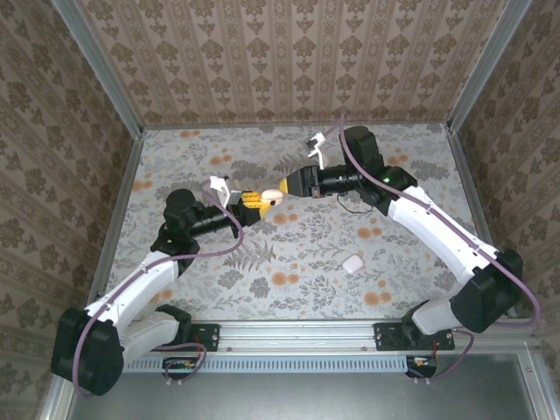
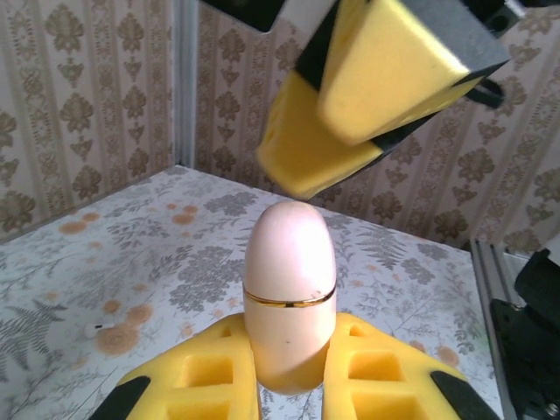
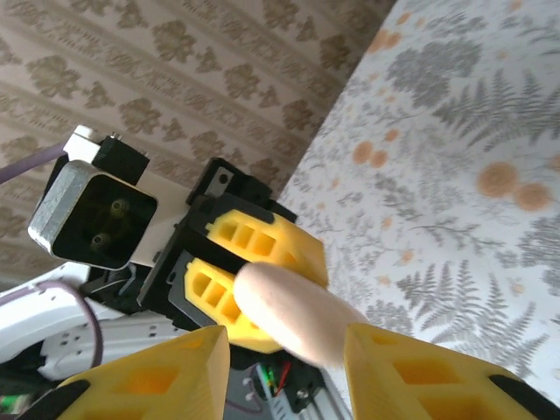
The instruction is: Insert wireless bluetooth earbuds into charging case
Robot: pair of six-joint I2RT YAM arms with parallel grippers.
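Note:
I will next tilt my left gripper down, lower the charging case onto the tabletop by the fern print (image 1: 253, 229), which is below my left gripper, and then release the case.
A cream, egg-shaped charging case (image 2: 290, 289) with a thin gold seam stands upright between my left gripper's yellow fingers (image 2: 210, 367). The left gripper (image 1: 252, 201) is shut on its lower half, above the middle of the table. My right gripper (image 1: 289, 185) faces it from the right. In the right wrist view the case's rounded tip (image 3: 302, 319) lies between the right gripper's (image 3: 284, 350) spread fingers, with a gap on the left side, so that gripper is open. A tiny white piece (image 2: 90, 331), possibly an earbud, lies on the table.
A white rounded-square box (image 1: 352, 262) lies on the floral table (image 1: 289, 254) in front of the right arm. Patterned walls close off the back and both sides. A metal rail (image 1: 297, 332) runs along the near edge.

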